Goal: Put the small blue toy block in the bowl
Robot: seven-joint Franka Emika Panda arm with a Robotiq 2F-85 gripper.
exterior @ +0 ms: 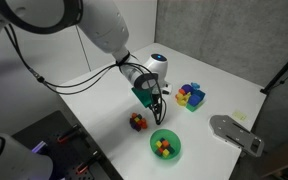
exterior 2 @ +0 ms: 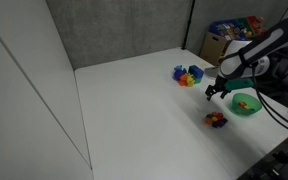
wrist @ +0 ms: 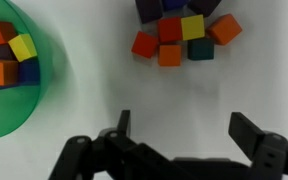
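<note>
I need to move my gripper down toward the block pile next, with my fingers on both sides of the small orange block. That block is the one I will carry to the bowl, and the pile lies below my gripper and back toward my base.
My gripper [exterior: 156,103] [exterior 2: 216,93] hangs open and empty above the white table, between the bowl and the small block pile. In the wrist view its fingers [wrist: 184,130] are spread over bare table. The bright green bowl [wrist: 24,115] [exterior: 174,152] [exterior 2: 253,110] is at the left of the wrist view and holds several tiny blocks. The pile of tiny blocks [wrist: 179,35] [exterior: 137,122] [exterior 2: 216,119] lies below the fingers and back toward my base. A dark purplish-blue small block [wrist: 149,10] sits at its top edge, partly cut off.
A larger multicoloured block pile [exterior: 191,96] [exterior 2: 188,75] lies farther back on the table. A flat grey metal plate [exterior: 234,133] lies near the table edge. Shelves with coloured items [exterior 2: 234,30] stand behind the table.
</note>
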